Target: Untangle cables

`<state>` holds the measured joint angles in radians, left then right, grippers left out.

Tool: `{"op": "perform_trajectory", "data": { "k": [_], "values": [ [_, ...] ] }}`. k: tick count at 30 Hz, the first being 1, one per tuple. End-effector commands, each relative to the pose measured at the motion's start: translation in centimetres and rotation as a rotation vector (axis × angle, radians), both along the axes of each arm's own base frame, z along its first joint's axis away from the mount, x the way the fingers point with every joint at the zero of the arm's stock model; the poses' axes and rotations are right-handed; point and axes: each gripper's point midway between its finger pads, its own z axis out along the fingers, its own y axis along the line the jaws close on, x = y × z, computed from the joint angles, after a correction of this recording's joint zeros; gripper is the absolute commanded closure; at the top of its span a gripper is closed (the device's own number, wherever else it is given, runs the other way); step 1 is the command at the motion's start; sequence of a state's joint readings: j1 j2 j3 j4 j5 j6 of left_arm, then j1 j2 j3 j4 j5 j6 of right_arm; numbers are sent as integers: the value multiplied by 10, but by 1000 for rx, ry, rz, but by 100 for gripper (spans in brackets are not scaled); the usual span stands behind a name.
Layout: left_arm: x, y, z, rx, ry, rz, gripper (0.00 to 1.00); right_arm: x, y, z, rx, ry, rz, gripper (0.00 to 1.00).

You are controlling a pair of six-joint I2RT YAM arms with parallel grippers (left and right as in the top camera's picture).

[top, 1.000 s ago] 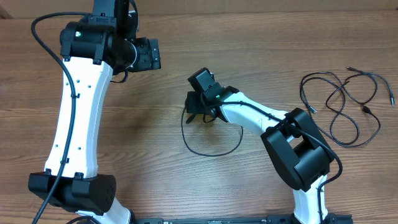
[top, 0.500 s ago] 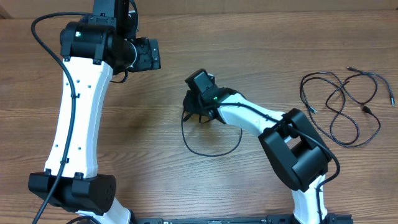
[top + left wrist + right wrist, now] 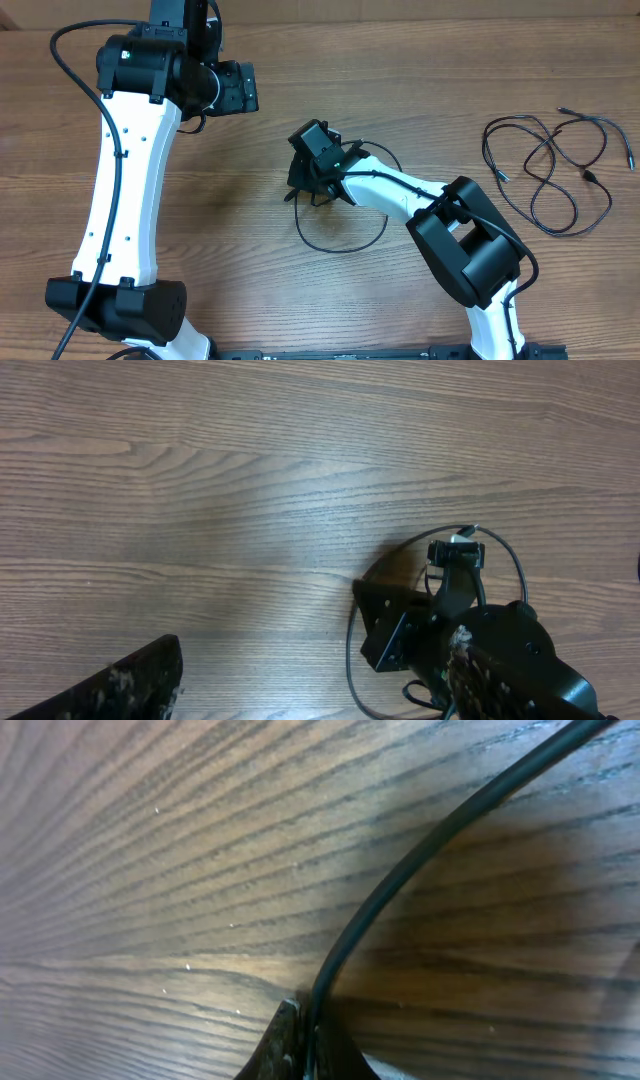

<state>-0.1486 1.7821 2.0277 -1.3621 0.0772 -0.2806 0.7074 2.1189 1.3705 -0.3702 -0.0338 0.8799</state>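
Observation:
My right gripper swings up and to the right in the overhead view to the tangled black cables next and releases the cable, since the others lie there.
One thin black cable (image 3: pixel 340 245) lies in a loose loop on the wood table mid-frame; it also shows in the left wrist view (image 3: pixel 350 650) and close up in the right wrist view (image 3: pixel 420 860). My right gripper (image 3: pixel 303 183) is low at the loop's left end, shut on that cable; the cord runs up from between its fingertips (image 3: pixel 285 1030). Other tangled black cables (image 3: pixel 555 170) lie at the far right. My left gripper (image 3: pixel 245 88) hangs high at the back left, open and empty, one finger (image 3: pixel 110 685) showing.
The right arm's white forearm (image 3: pixel 400 190) and black elbow (image 3: pixel 470 250) stretch across the table's middle. The left arm's white link (image 3: pixel 125 180) stands along the left side.
My right gripper has moved a little to the left and front, and has shut on the cable; the loop has hardly shifted. The left arm has not moved.

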Motion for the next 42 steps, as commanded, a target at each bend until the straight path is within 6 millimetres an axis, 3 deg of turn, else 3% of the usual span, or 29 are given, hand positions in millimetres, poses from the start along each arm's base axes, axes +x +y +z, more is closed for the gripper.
{"op": "perform_trajectory", "data": {
  "k": [1,6,9,15,23,28,30,32,34,35,37,40,42],
  "values": [
    [-3,4,10,9,-31,-5,14,0,-13,-7,-83,-3,80,96],
    [-2,4,11,9,-32,-5,14,15,-39,39,-154,-71,210,96],
    [-2,4,10,9,-30,-5,14,32,-79,78,-207,-103,195,96],
    [-2,4,10,10,-30,-4,13,57,-220,156,-456,-146,-23,96],
    [-2,4,10,9,-30,-5,13,47,-414,257,-700,-204,-364,96],
    [-2,3,10,9,-29,-6,14,27,-496,298,-733,-233,-569,96],
    [-2,3,10,9,-30,-6,14,18,-517,302,-739,-225,-623,96],
    [-2,3,10,9,-30,-6,14,12,-527,299,-716,-209,-642,96],
    [-2,3,10,9,-30,-6,14,17,-516,291,-606,-215,-597,96],
    [-2,3,10,9,-30,-6,14,20,-506,287,-539,-221,-562,90],
    [-2,3,10,9,-30,-6,14,24,-477,278,-389,-209,-477,68],
    [-2,3,10,9,-29,-6,14,15,-437,263,-211,-130,-376,62],
    [-2,3,10,9,-29,-6,14,5,-414,253,-115,-63,-329,53]
  ]
}}
